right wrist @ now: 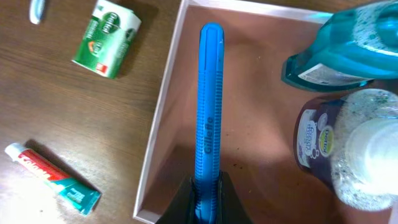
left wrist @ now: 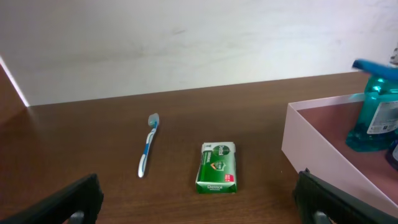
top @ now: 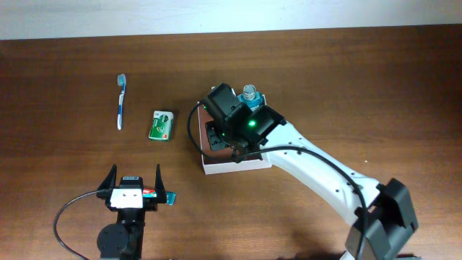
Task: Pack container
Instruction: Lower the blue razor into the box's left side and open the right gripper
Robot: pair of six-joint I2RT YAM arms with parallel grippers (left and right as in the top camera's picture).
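Note:
I will next lower the blue razor handle with my right gripper beside the bottles (right wrist: 339,46) in the container (right wrist: 163,106), where the container's reddish-brown bottom is empty, then let go.
The container (right wrist: 163,106) is a shallow white-walled box with a reddish-brown floor, seen at table centre in the overhead view (top: 231,167) and at the right of the left wrist view (left wrist: 323,149). My right gripper (right wrist: 206,199) is shut on a long blue ribbed handle (right wrist: 209,93), which points along the container's left side above its floor. A teal bottle (right wrist: 339,46) and a purple bottle with a clear cap (right wrist: 348,143) stand inside at the right. My left gripper (top: 136,170) is open near the front edge, with nothing between its fingers (left wrist: 68,199).
A blue and white toothbrush (top: 120,101) and a green flat packet (top: 162,124) lie left of the container. A small toothpaste tube (top: 160,195) lies beside my left gripper. The right arm (top: 310,162) reaches in from the front right.

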